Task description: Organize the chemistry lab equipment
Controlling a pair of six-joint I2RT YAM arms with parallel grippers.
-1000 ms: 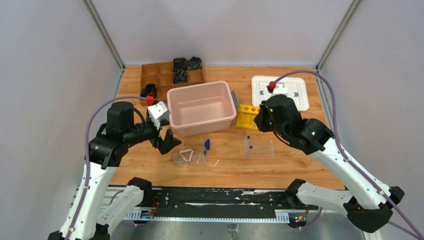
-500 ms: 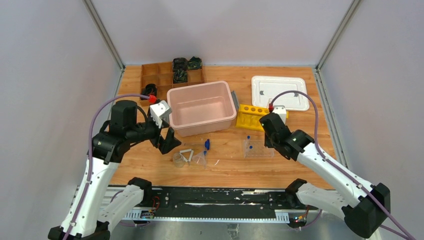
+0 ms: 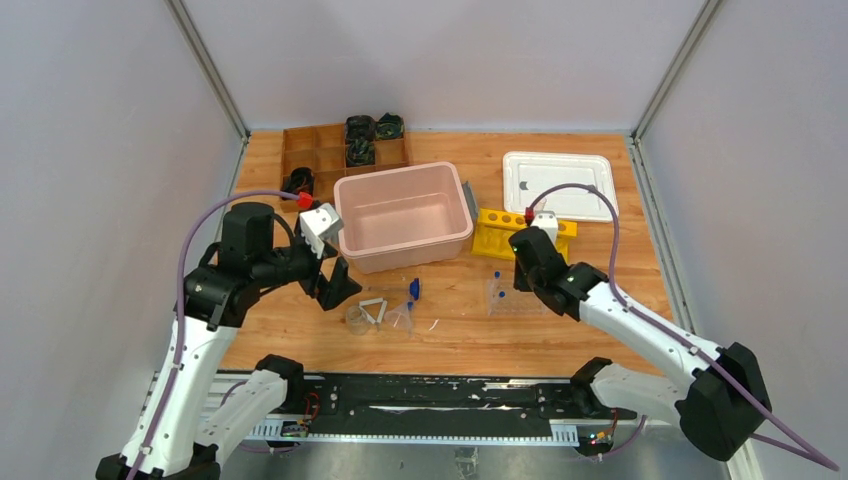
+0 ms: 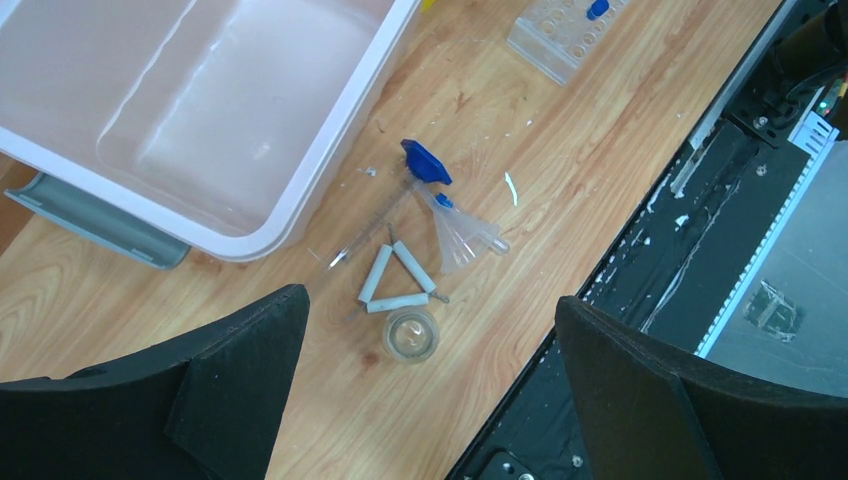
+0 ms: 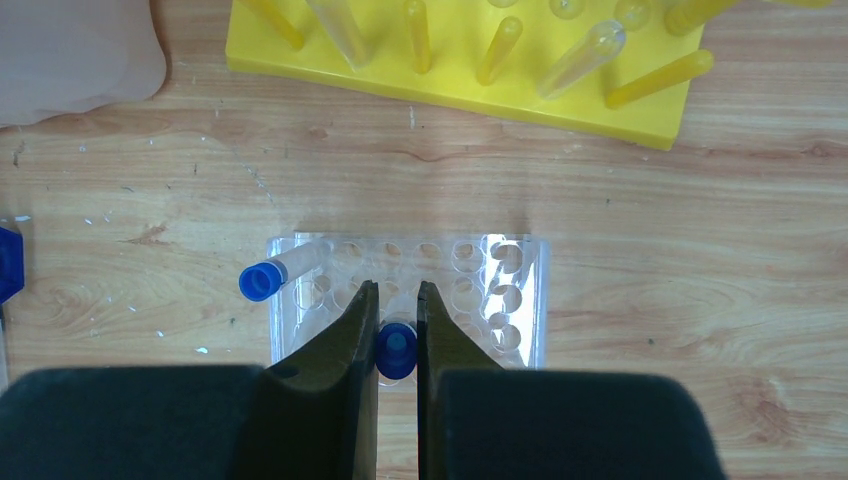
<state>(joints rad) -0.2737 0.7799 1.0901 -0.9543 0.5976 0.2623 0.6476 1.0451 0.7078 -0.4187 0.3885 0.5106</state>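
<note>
The right gripper moves down toward the leaning tube next and releases the upright tube inside the clear tray's empty holes, as those lie below it.
My right gripper (image 5: 397, 290) is shut on a blue-capped tube (image 5: 396, 350), held upright over the clear rectangular tray (image 5: 512, 300). A second blue-capped tube (image 5: 268, 278) leans in the tray's left end. The yellow tube rack (image 5: 470, 95) lies just beyond the tray. In the top view the right gripper (image 3: 520, 277) hangs over the tray (image 3: 530, 300). My left gripper (image 4: 430, 298) is open above the small beaker (image 4: 410, 335), the white wire triangle (image 4: 395, 285), the funnel (image 4: 462, 232) and the blue-tipped rod (image 4: 426, 162), touching none of them.
The large pink bin (image 3: 400, 256) stands mid-table, just behind the loose glassware. Its white lid (image 3: 560, 185) lies at the back right. A brown compartment box (image 3: 320, 150) with dark items sits at the back left. The black rail (image 3: 430, 405) runs along the near edge.
My right arm has swung from the yellow rack toward me and left, bringing the tube over the clear tray. The left arm has barely moved.
</note>
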